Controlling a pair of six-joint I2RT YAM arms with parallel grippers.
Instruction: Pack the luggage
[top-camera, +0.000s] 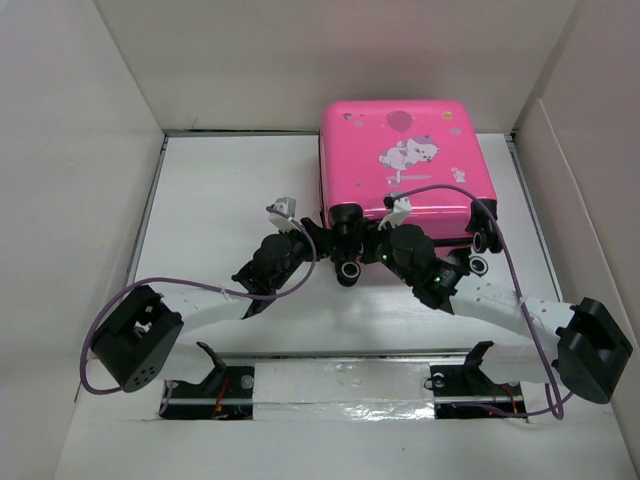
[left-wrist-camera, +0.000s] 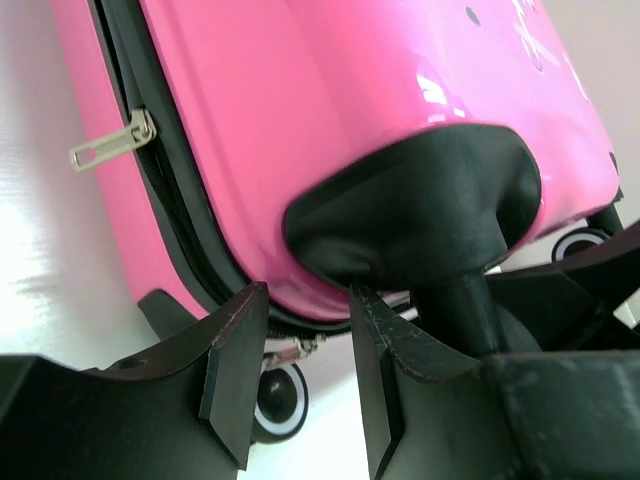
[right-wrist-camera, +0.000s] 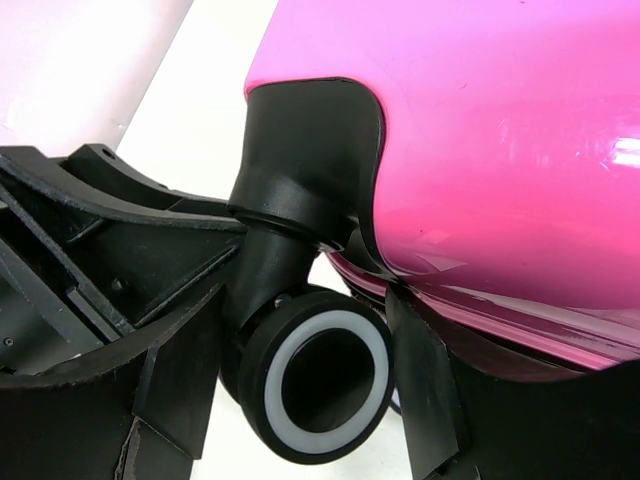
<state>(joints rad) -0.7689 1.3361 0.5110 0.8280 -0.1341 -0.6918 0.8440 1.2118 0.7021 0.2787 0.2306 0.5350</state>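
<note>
My right gripper next pulls the off-centre suitcase by its caster wheel (right-wrist-camera: 322, 385) to the left in the top view and releases, as open tabletop lies there.
The luggage (top-camera: 400, 150) is a bright pink hard-shell suitcase lying flat and closed at the back of the table, sticker side up. Both grippers meet at its near-left corner caster (top-camera: 347, 270). My right gripper (right-wrist-camera: 310, 390) stands around the black, white-ringed caster wheel (right-wrist-camera: 322, 385). Its right finger (right-wrist-camera: 425, 400) is against the wheel and pink shell (right-wrist-camera: 480, 150), and its left finger (right-wrist-camera: 185, 385) is close to the wheel. My left gripper (left-wrist-camera: 305, 375) is partly open just under the shell's edge (left-wrist-camera: 350, 120), beside the black wheel housing (left-wrist-camera: 420, 200), with the suitcase's edge, a zip pull, a wheel and table showing in its gap.
White walls box the table in on three sides (top-camera: 90, 150). A silver zip pull (left-wrist-camera: 112, 145) sticks out from the suitcase's black zip line. Another caster (top-camera: 480, 265) sits at the near-right corner. Purple cables (top-camera: 510, 270) loop from both arms.
</note>
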